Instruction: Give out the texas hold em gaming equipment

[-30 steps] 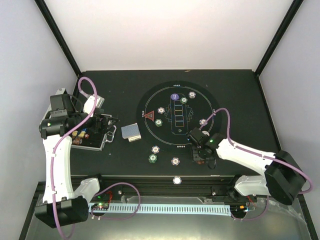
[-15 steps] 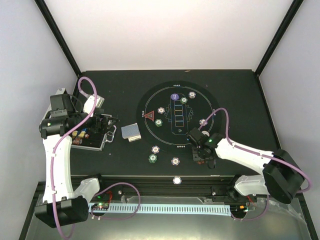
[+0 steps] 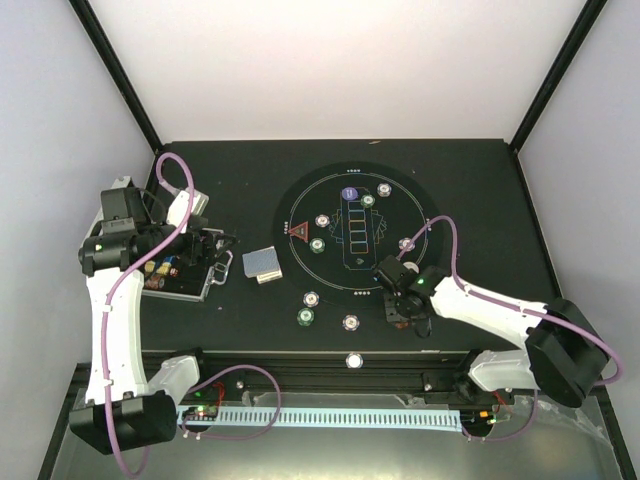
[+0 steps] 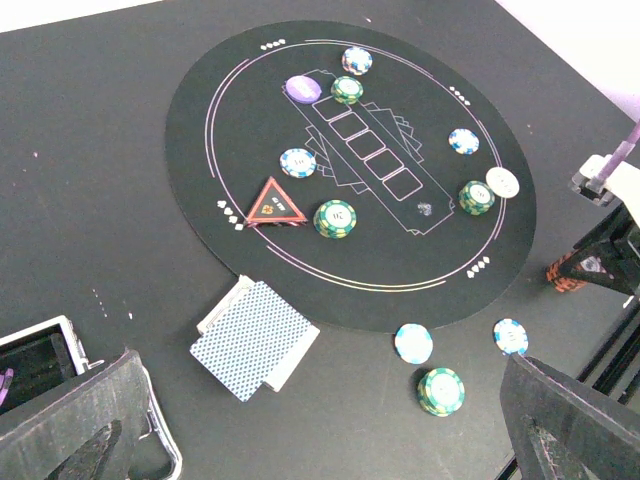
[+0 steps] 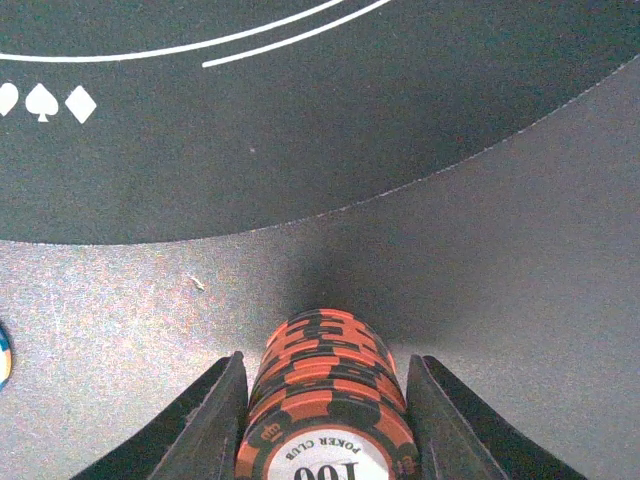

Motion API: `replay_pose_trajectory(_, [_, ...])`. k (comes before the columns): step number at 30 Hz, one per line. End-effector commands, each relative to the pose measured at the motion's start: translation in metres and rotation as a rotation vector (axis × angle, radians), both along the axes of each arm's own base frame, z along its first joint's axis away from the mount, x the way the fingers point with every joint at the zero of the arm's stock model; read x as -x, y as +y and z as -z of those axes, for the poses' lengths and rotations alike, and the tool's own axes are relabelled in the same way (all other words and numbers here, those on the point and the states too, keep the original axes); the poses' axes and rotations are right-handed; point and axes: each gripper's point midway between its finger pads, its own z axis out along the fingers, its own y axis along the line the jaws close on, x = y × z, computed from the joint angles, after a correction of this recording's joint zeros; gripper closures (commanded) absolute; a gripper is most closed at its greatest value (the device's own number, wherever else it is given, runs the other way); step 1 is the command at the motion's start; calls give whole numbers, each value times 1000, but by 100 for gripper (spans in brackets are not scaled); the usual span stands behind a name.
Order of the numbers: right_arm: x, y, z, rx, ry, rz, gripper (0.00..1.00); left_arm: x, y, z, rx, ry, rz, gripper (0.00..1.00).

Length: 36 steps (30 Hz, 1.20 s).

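Observation:
The right gripper rises, moves left in the top view and lowers next to release the chips beside the triangle's green stack, as that spot is bare.
My right gripper (image 3: 397, 306) is low at the near right rim of the round black mat (image 3: 330, 275). It is shut on a stack of red-brown chips (image 5: 325, 400), with a finger on each side. My left gripper (image 3: 215, 250) is open and empty beside the case, its fingers (image 4: 75, 420) wide apart. The grey-blue card deck (image 3: 263, 264) (image 4: 255, 338) lies left of the mat. On the mat are the red triangle (image 3: 299, 231) (image 4: 274, 203), the purple button (image 3: 350, 193) (image 4: 303, 89), green chips (image 4: 335, 218) and pale chips (image 4: 298, 162).
The open silver case (image 3: 180, 275) sits at the left under my left arm. A green stack (image 3: 303, 317) and two pale chips (image 3: 311, 298) (image 3: 351, 322) lie off the mat near the front. A white disc (image 3: 353, 360) sits at the table's near edge.
My right gripper has shifted very slightly by the mat's near right rim with the chip stack. The left arm has not moved.

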Motion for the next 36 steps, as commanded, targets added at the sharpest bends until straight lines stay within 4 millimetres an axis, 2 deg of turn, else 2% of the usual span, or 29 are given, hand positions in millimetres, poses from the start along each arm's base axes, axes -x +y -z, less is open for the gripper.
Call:
replay_pose_trajectory(1, [-4,1,-12,-5,-37,1,69,-1,-1,-9,19,-22,6,1])
replay_pose_trajectory(11, [-14,8,-44,-26,-81,-9,77,-2,-1,-8,23,-18,6,1])
replay_pose_trajectory(16, [-26,24,-67,-57,-115,-30,78,-3,-1,-7,22,-16,5,1])
replay_pose_trajectory(20, [-43,56,-78,-57,-123,-86,78,-3,-1,-6,23,-11,4,1])
replay_pose_trajectory(25, [-67,114,-79,-51,-122,-178,78,-3,0,-5,20,-7,0,1])
replay_pose_trajectory(31, [-93,174,-49,-43,-74,-248,79,-4,1,-7,18,-8,-5,1])
replay_pose_trajectory(33, [-102,190,-41,-42,-69,-261,79,-5,1,-8,20,-8,-5,1])
replay_pose_trajectory(36, [-111,204,-26,-28,-54,-267,79,-5,1,-8,20,-8,-3,1])
